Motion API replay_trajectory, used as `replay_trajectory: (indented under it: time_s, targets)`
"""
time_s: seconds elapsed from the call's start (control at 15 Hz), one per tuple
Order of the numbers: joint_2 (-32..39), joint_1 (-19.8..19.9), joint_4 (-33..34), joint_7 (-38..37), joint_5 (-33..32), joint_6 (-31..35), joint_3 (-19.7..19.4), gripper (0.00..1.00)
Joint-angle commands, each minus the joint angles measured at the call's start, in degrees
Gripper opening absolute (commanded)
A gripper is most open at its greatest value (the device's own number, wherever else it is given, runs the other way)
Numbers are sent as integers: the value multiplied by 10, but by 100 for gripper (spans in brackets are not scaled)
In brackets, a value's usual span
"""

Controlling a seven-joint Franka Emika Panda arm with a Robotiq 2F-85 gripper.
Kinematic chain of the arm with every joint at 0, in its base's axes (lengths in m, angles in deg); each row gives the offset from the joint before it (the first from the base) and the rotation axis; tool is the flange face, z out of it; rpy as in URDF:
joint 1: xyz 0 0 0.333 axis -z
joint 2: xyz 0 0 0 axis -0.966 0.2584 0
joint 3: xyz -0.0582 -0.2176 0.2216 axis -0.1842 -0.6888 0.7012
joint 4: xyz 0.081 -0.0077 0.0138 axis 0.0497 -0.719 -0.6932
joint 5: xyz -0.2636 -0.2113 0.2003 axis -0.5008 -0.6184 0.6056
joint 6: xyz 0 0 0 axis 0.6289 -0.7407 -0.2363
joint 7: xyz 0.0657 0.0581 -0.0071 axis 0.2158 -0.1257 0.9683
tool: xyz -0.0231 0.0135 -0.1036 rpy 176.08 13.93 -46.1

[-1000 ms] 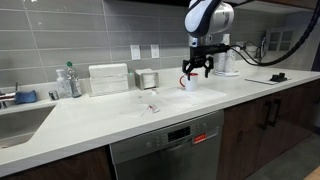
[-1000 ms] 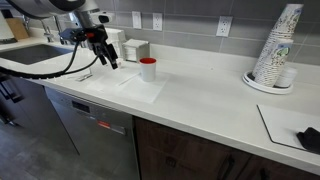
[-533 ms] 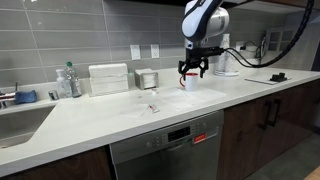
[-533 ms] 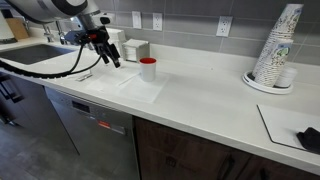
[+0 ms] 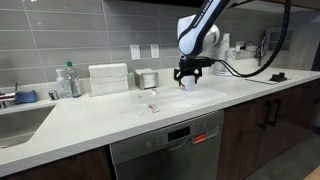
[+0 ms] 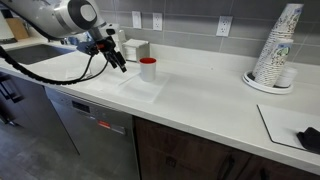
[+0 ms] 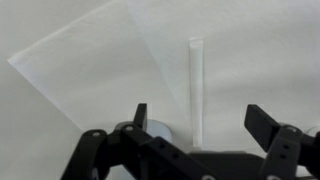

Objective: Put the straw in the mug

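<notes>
The thin pale straw lies flat on the counter and runs between my open fingers, so I need to lower my gripper onto the straw's middle part (image 7: 196, 104) and close it.
The small white mug with red trim (image 6: 148, 68) stands on the white counter; in an exterior view it is half hidden behind my gripper (image 5: 189, 84). A clear straw (image 7: 195, 85) lies flat on the counter on a translucent sheet (image 6: 140, 86). In the wrist view it runs straight between my fingers. My gripper (image 7: 200, 118) is open and empty above the straw. It hangs low over the counter, just beside the mug, in both exterior views (image 5: 188, 73) (image 6: 119, 64).
A square metallic canister (image 5: 147, 78), a white box (image 5: 108, 78) and bottles (image 5: 68, 82) stand along the back wall. The sink (image 5: 20, 122) is at one end. A small item (image 5: 153, 106) lies near the front edge. Stacked paper cups (image 6: 275, 50) stand at the far end.
The gripper has moved down and sideways toward the counter beside the mug. It stays open. The mug and the straw have not moved.
</notes>
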Motion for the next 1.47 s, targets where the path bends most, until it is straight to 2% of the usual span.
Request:
replay_trajectory:
  time_s: [0.0, 0.13, 0.2, 0.27, 0.33, 0.53, 0.6, 0.8, 0.93, 1.07, 1.13, 1.4]
  targets:
    - [54, -31, 33, -42, -25, 43, -41, 100]
    - [72, -41, 42, -47, -15, 62, -54, 100]
    - [81, -48, 47, -52, -18, 71, -62, 97]
    - [89, -54, 51, -57, -18, 79, -70, 87]
    - [96, -61, 56, -60, -18, 83, -78, 84]
    - [115, -76, 65, -64, -13, 100, -96, 54]
    - [121, -81, 68, -64, -11, 104, -100, 50]
    - [135, -94, 74, -63, -10, 120, -113, 42]
    - [144, -105, 78, -64, -11, 128, -125, 42]
    - [150, -114, 80, -63, -10, 130, -133, 36]
    - [153, -119, 82, -65, -12, 133, -139, 38]
    - [161, -132, 87, -64, -13, 138, -155, 26]
